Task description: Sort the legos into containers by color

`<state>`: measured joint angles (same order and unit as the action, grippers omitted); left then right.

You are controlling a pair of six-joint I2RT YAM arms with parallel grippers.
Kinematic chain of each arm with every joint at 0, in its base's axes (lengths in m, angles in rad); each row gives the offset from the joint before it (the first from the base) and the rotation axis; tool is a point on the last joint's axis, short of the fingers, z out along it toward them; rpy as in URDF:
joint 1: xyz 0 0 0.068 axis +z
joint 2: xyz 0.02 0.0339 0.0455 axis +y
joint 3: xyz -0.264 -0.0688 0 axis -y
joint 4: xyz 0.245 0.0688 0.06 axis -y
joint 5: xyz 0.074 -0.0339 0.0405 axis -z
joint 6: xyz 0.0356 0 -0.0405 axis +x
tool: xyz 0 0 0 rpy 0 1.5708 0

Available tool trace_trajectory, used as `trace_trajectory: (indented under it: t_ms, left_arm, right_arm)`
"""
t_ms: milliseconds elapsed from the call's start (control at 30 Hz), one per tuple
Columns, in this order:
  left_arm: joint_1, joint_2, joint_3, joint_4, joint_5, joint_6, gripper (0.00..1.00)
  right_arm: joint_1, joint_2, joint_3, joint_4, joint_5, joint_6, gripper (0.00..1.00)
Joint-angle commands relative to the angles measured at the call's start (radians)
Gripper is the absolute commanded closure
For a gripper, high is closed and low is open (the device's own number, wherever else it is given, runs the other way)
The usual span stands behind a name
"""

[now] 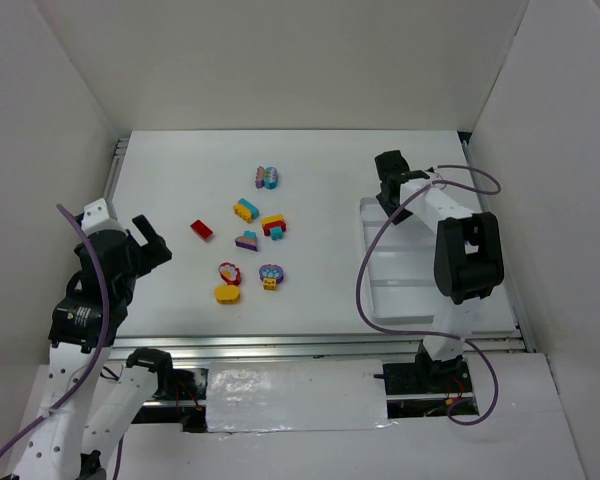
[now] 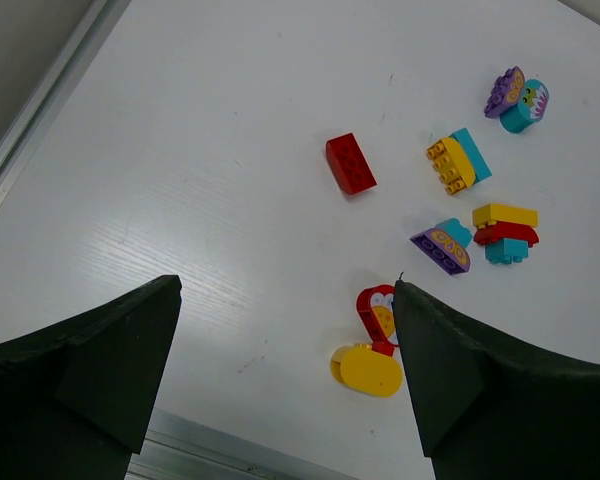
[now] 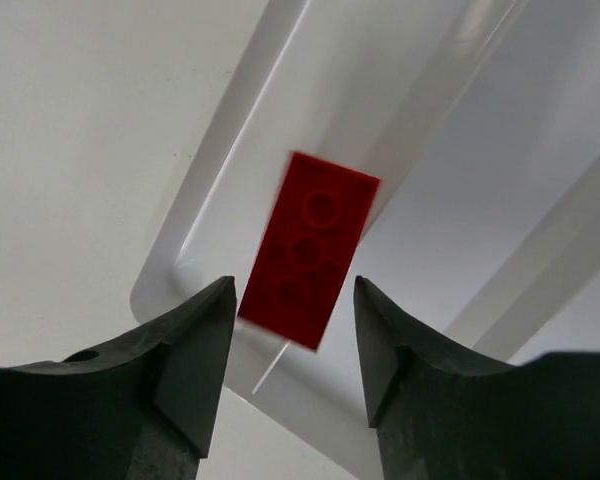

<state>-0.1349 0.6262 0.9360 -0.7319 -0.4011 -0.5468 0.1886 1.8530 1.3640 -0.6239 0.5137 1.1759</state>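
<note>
The red brick [image 1: 201,229] [image 2: 350,163] lies loose and clear of the other legos, so my left gripper will next go down and outward across the table and put its open fingers around it.
My right gripper [image 3: 292,290] is open over the far-left corner of the white tray [image 3: 205,185]. A red lego [image 3: 310,245] hangs blurred between the jaws with a gap on each side, above the tray's end compartment. In the top view this gripper [image 1: 388,185] is at the tray's [image 1: 405,270] far end. My left gripper [image 2: 287,290] is wide open and holds nothing, above the table's left side. Loose legos lie mid-table: a red brick [image 2: 350,163], a yellow oval [image 2: 370,370] beside a red round piece [image 2: 377,310], and several mixed clusters [image 2: 460,160].
Cardboard walls enclose the table on three sides. A metal rail [image 1: 280,345] runs along the near edge. A purple cable [image 1: 362,270] loops from the right arm past the tray's left side. The left arm [image 1: 90,300] stands at the near left.
</note>
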Motion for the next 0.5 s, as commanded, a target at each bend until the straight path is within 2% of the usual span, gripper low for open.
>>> trace_trajectory:
  t_ms: [0, 167, 200, 300, 333, 367, 400, 433, 467]
  left_arm:
    - [-0.005, 0.004, 0.001, 0.045, 0.019, 0.03, 0.0]
    - [-0.005, 0.004, 0.0, 0.048, 0.03, 0.034, 0.01]
    - [-0.005, 0.004, 0.0, 0.049, 0.03, 0.034, 0.01]
    - [-0.005, 0.004, -0.002, 0.048, 0.027, 0.031, 0.01]
    - [-0.005, 0.007, -0.002, 0.045, 0.019, 0.028, 0.01]
    - [-0.005, 0.01, -0.002, 0.043, 0.013, 0.019, 0.0]
    - [-0.005, 0.015, 0.001, 0.042, 0.005, 0.015, 0.01]
    - [-0.003, 0.024, 0.004, 0.034, -0.013, 0.01, 0.0]
    - [-0.003, 0.03, 0.006, 0.031, -0.021, 0.005, 0.0]
  right_arm:
    - [-0.002, -0.009, 0.017, 0.053, -0.003, -0.038, 0.4]
    - [0.003, -0.008, 0.058, 0.053, -0.006, -0.1, 0.25]
    - [0.0, -0.009, 0.064, 0.047, 0.003, -0.099, 0.17]
    - [0.047, -0.05, 0.069, 0.061, -0.007, -0.159, 0.17]
    - [0.073, -0.067, 0.049, 0.134, -0.042, -0.203, 0.17]
    - [0.107, -0.083, 0.043, 0.173, -0.069, -0.314, 0.16]
    - [0.144, -0.098, 0.041, 0.208, -0.093, -0.373, 0.05]
    - [0.222, -0.1, 0.056, 0.269, -0.175, -0.51, 0.0]
    - [0.26, -0.094, 0.078, 0.271, -0.2, -0.553, 0.0]
